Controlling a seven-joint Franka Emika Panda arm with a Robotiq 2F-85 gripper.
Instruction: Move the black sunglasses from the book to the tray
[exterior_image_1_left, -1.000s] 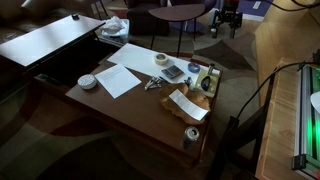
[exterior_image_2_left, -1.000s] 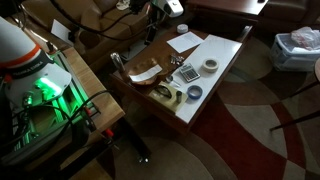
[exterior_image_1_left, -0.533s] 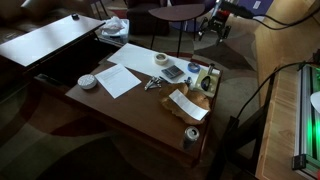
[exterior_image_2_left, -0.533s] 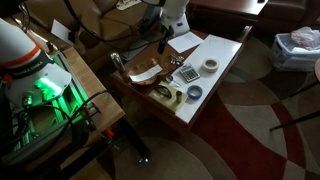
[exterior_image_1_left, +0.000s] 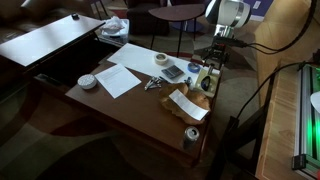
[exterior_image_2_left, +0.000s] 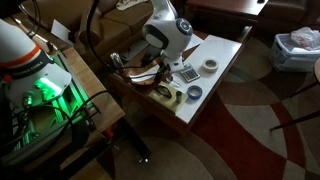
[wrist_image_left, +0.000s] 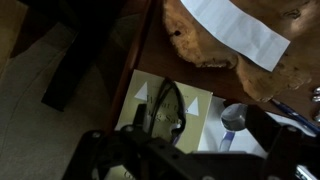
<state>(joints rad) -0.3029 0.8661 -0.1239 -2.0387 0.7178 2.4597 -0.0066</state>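
My gripper next moves down to the black sunglasses below it on the pale book (wrist_image_left: 148, 95), onto their dark frame (wrist_image_left: 177, 130). It then closes, since the frame shows between the open fingers.
The black sunglasses (wrist_image_left: 166, 105) lie on a pale book (wrist_image_left: 148, 95) near the table's edge. The book also shows in an exterior view (exterior_image_1_left: 207, 79) and in an exterior view (exterior_image_2_left: 168, 95). The tray (wrist_image_left: 200, 45) is a brown wooden slab with a white paper slip (wrist_image_left: 240, 30) on it, just beside the book; it also shows in an exterior view (exterior_image_1_left: 200, 101). My gripper (wrist_image_left: 190, 165) is open and empty, hanging right above the book with a finger on either side of the picture. It shows in both exterior views (exterior_image_1_left: 214, 62) (exterior_image_2_left: 160, 72).
A bluish ring (wrist_image_left: 235, 115) lies next to the book. On the table are white paper sheets (exterior_image_1_left: 120, 78), a tape roll (exterior_image_1_left: 161, 59), a calculator (exterior_image_1_left: 174, 72), a silvery object (exterior_image_1_left: 152, 84), a can (exterior_image_1_left: 192, 134) and a round white thing (exterior_image_1_left: 88, 81).
The arm has swung in from behind the table and come down, so the gripper now hangs over the book. Nothing on the table has moved.
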